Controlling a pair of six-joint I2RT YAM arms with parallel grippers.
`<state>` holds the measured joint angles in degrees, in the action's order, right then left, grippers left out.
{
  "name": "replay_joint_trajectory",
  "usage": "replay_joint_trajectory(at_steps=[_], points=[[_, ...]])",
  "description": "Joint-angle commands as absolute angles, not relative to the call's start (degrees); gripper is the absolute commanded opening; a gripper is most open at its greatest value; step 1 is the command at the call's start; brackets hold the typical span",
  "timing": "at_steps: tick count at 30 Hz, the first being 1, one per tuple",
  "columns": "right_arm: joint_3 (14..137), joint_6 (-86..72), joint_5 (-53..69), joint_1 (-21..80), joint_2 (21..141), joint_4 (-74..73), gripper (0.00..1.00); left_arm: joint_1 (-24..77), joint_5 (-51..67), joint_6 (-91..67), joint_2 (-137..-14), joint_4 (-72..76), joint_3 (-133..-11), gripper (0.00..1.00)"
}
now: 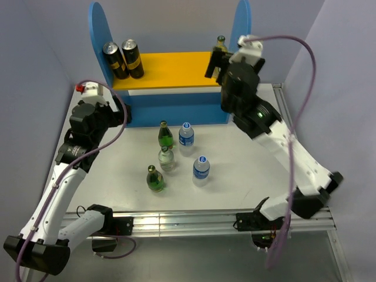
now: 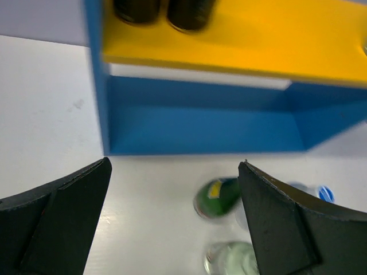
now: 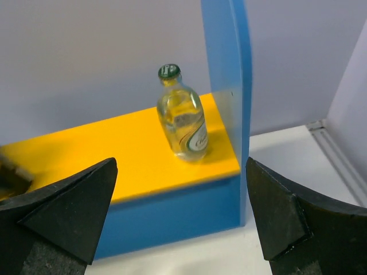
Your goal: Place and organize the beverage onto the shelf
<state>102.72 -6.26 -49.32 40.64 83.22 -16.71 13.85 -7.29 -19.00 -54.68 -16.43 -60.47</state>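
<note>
The bottle is still standing on the tabletop. My left gripper will next move back and to the right in the top view, down onto the pale clear bottle's neck.
The shelf stands at the back, with blue side panels and a yellow-orange upper board. One pale clear glass bottle stands upright at the board's right end. My right gripper is open and empty just in front of it, not touching it; it also shows in the top view. On the table stand two green bottles, a pale clear bottle and two blue-capped plastic bottles. My left gripper is open and empty by the shelf's lower left corner, above the table, with a green bottle below it.
Two dark cans with yellow labels stand at the left end of the upper board. The blue lower level holds nothing that I can see. Grey walls close the sides and back. A metal rail runs along the near edge.
</note>
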Motion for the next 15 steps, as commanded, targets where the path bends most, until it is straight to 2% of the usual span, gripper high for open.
replay_joint_trajectory(at_steps=[1, 4, 7, 15], points=[[94.2, -12.0, -53.4, 44.7, 71.5, -16.2, 1.00, 20.8, -2.8, -16.2, -53.2, -19.1, -62.6, 0.99], [79.5, -17.6, -52.4, 47.6, 61.4, -15.9, 1.00, 27.6, -4.0, -17.3, -53.0, -20.6, -59.3, 0.99], [71.6, -22.3, -50.8, 48.8, 54.3, -17.2, 1.00, 33.1, -8.5, -20.4, -54.5, -22.9, -58.7, 0.99], [61.5, -27.9, -49.6, 49.5, 45.3, -22.8, 1.00, 40.0, -13.0, -28.4, -55.1, -15.9, -50.7, 0.99]])
